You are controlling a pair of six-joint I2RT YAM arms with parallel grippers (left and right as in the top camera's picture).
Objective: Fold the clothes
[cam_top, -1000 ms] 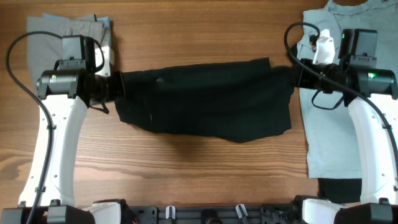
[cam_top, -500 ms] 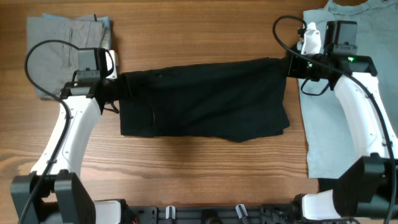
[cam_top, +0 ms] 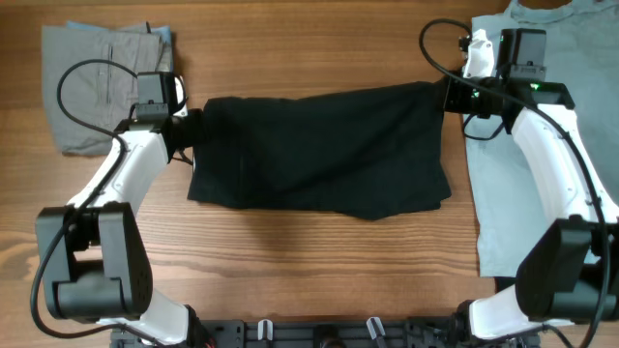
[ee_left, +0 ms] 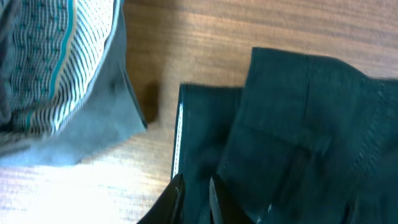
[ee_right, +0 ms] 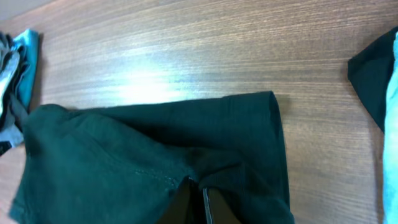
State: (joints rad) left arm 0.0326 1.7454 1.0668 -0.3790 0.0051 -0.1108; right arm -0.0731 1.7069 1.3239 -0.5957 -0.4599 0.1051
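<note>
The held layer stops short of the garment's far edge, so my right gripper needs to move outward and to the left in the overhead view, toward that edge, and release.
A black garment lies spread across the middle of the wooden table, stretched between both arms. My left gripper is shut on its left upper corner; the left wrist view shows the fingers pinching the dark cloth. My right gripper is shut on its right upper corner; the right wrist view shows the fingers closed on the cloth.
A folded grey garment with a striped piece lies at the back left, also in the left wrist view. A light blue-grey shirt lies along the right side. A dark cloth sits at the front right.
Both grippers have moved toward the far side of the table, carrying the garment's upper edge with them. The left gripper also shifted right. The cloth now lies flatter and further back.
</note>
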